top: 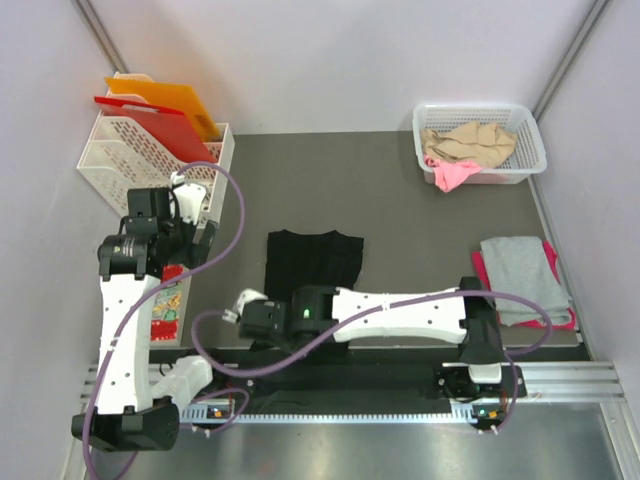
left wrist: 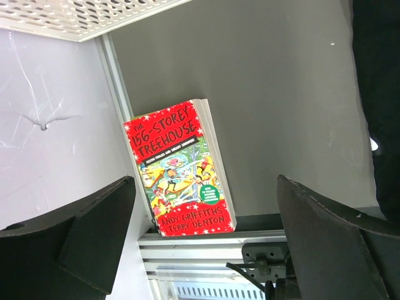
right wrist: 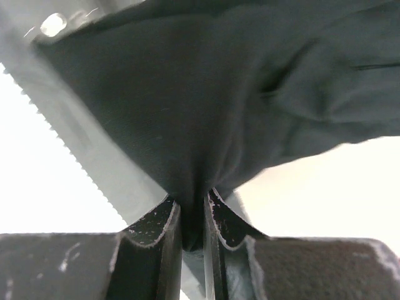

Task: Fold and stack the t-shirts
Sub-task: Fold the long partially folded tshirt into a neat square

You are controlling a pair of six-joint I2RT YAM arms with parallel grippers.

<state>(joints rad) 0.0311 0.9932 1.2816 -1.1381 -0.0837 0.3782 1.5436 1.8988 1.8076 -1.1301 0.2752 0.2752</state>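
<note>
The black t-shirt's near cloth will next go outward in my right gripper, over the shirt's flat far part and toward the shirt's far edge (top: 302, 240).
The black t-shirt (top: 312, 258) lies partly folded in the middle of the table, its near part hidden under the right arm. My right gripper (top: 250, 318) is at the shirt's near left corner and is shut on a fold of its black cloth (right wrist: 206, 112), pinched between the fingers (right wrist: 167, 234). A folded grey t-shirt (top: 524, 275) lies on a magenta-pink one (top: 482, 272) at the right. Beige (top: 470, 142) and pink (top: 452, 175) shirts fill the white basket (top: 530, 132). My left gripper (left wrist: 203, 244) is open and empty above the table's left edge.
A red paperback book (left wrist: 181, 167) lies at the left edge, under the left gripper; it also shows in the top view (top: 168, 305). A white rack (top: 120, 160) holds red (top: 150, 125) and orange (top: 165, 97) folders at the back left. A metal rail (top: 560, 380) runs along the near edge.
</note>
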